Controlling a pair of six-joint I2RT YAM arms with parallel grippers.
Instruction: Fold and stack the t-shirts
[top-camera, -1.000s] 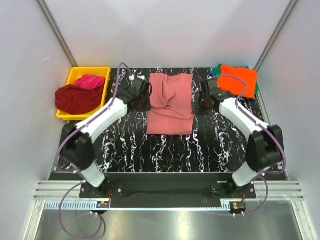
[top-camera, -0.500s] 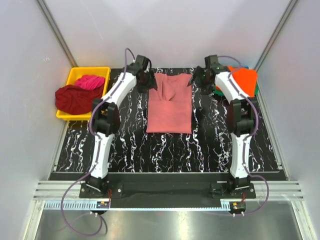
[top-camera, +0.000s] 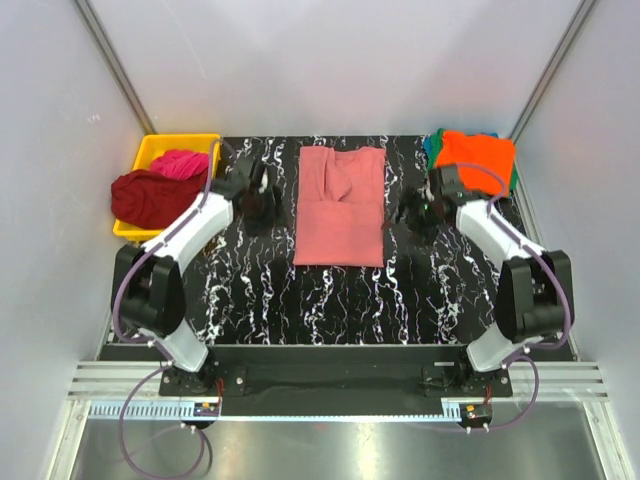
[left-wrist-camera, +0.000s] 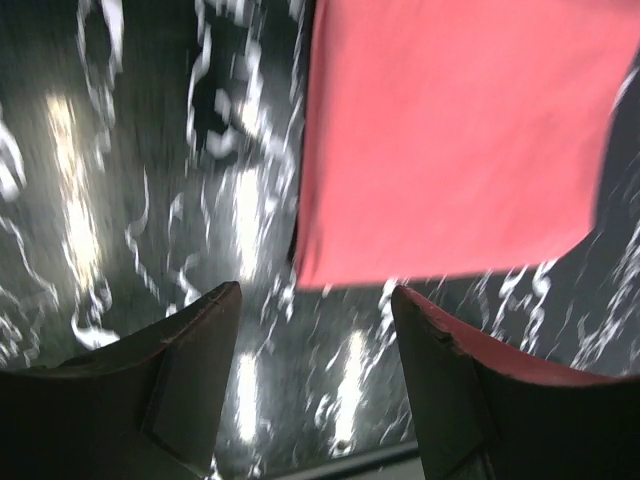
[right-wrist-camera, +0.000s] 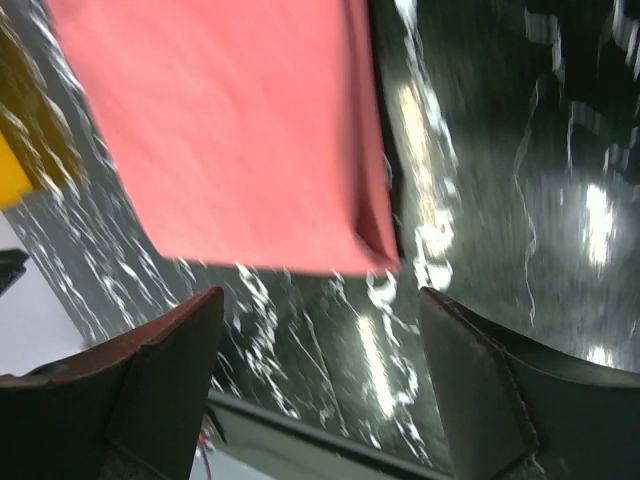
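I need to move my right gripper down and back onto the salmon-pink t-shirt's near corner (top-camera: 380, 263) (right-wrist-camera: 386, 262) beside it, because that corner is uncovered below the gripper's open fingers.
A salmon-pink t-shirt (top-camera: 340, 205) lies folded into a long rectangle on the black marbled table (top-camera: 330, 300), and shows in the left wrist view (left-wrist-camera: 450, 140) and the right wrist view (right-wrist-camera: 230, 140). My left gripper (top-camera: 262, 197) hovers just left of it, open and empty (left-wrist-camera: 315, 300). My right gripper (top-camera: 415, 212) hovers just right of it, also open and empty (right-wrist-camera: 320, 300). An orange t-shirt (top-camera: 476, 160) lies on top of a green one (top-camera: 432, 142) at the back right. Dark red (top-camera: 150, 195) and magenta (top-camera: 183, 162) t-shirts are bunched in the yellow tray.
The yellow tray (top-camera: 160, 145) stands at the back left, on the table. White walls and slanted metal posts close in the back and sides. The arm bases sit on the rail at the near edge.
Both grippers have opened and let go of the pink t-shirt, which now lies flatter. The arms reached to its far end, then drew back toward me, each to its side.
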